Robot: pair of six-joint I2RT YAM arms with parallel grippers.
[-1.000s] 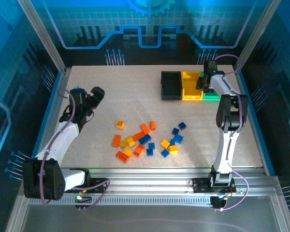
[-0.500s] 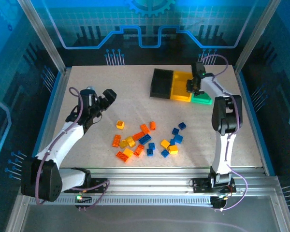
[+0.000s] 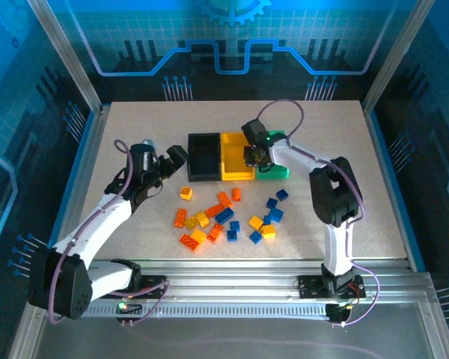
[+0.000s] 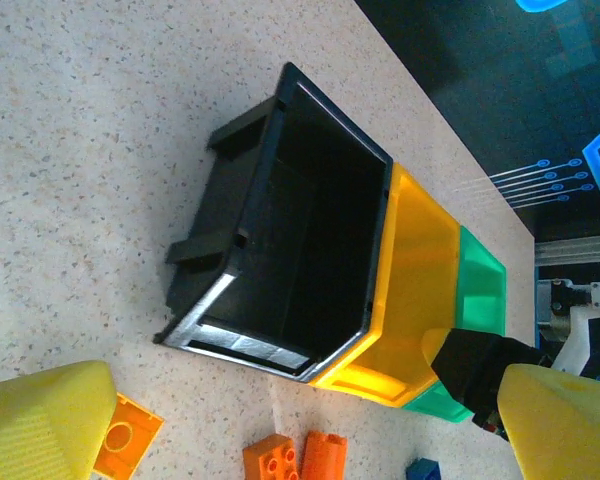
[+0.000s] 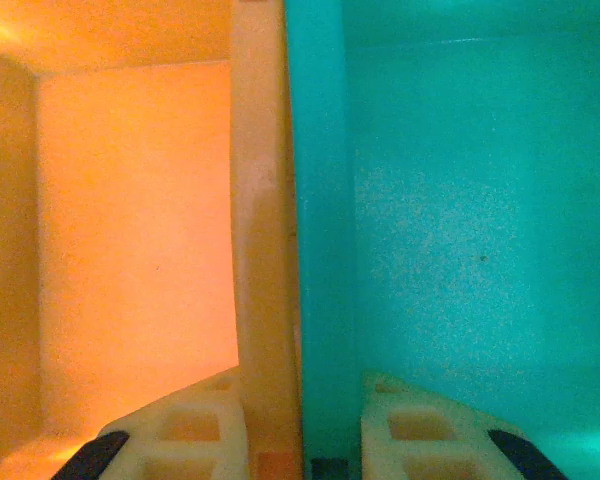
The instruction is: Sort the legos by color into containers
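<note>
A gap stands between the black bin and my left gripper. My right gripper next drags the yellow and green bins' shared side (image 5: 296, 250) toward it and slightly back, then releases.
The three joined containers stand mid-table: black bin (image 3: 203, 158), yellow bin (image 3: 233, 160), green bin (image 3: 278, 170), all seemingly empty. My right gripper (image 3: 256, 153) is shut on the shared wall (image 5: 270, 200) between the yellow bin (image 5: 130, 230) and the green bin (image 5: 460, 200), one finger in each. My left gripper (image 3: 176, 157) stands open just left of the black bin (image 4: 280, 130), nothing between its fingers (image 4: 40, 420). The legos (image 3: 224, 215) lie scattered on the table below the bins: yellow (image 3: 185, 193), orange (image 3: 224, 198) and blue (image 3: 282, 194) bricks.
Two orange bricks (image 4: 300, 458) lie close to the bins' near side, with a yellow one (image 4: 130, 435) by my left finger. Metal frame posts and blue side rails bound the table (image 3: 135, 127).
The row of bins has slid from the back right toward the middle-left, held by my right gripper. My left arm has swung right, up to the black bin.
</note>
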